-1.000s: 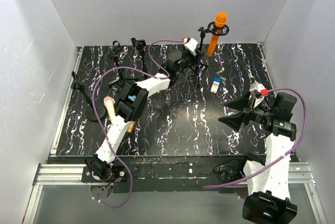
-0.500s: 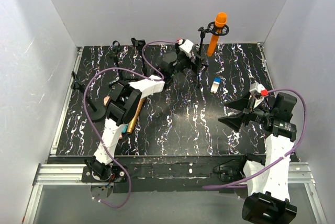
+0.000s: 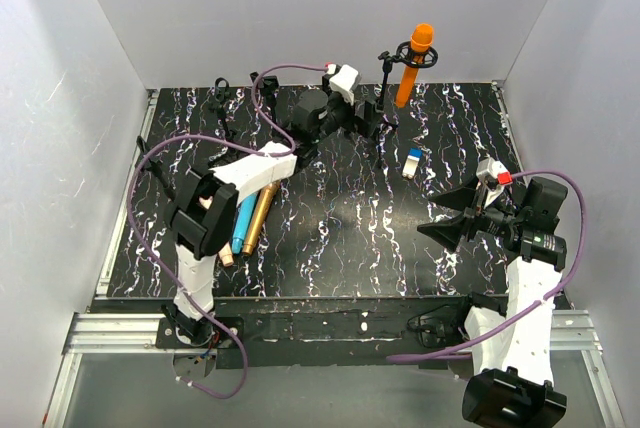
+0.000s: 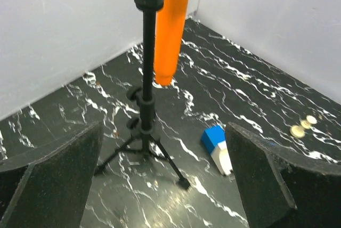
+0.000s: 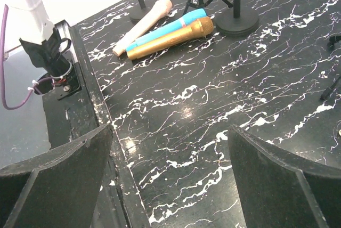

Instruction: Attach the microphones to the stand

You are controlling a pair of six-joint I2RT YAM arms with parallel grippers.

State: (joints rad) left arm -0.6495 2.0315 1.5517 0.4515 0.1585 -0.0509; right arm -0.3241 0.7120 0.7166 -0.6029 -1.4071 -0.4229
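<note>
My left gripper will next go left in the top view to the round-based stand's pole by the gold microphone, as the tripod's clip is already filled.
The orange microphone [image 3: 420, 60] [image 4: 171, 31] sits upright in the clip of the black tripod stand [image 3: 386, 83] [image 4: 145, 87] at the back of the table. My left gripper [image 3: 362, 116] [image 4: 165, 185] is open just left of the stand, nothing between its fingers. The light blue [image 3: 243, 222] [image 5: 170, 24], gold [image 3: 261, 214] [image 5: 170, 38] and pink [image 3: 226, 256] [image 5: 143, 24] microphones lie side by side at the left; my left arm partly covers the pink one. My right gripper [image 3: 448, 224] [image 5: 170, 180] stands open and empty over the right of the table.
A small blue-and-white block [image 3: 413, 162] [image 4: 218, 147] lies right of the stand. Other black stands [image 3: 222, 98] stand at the back left; one has a round base [image 5: 237, 23]. White walls enclose three sides.
My left gripper has opened and its wrist has drawn back left from the stand. The left elbow swung left, uncovering the blue and gold microphones. The right arm has not moved.
</note>
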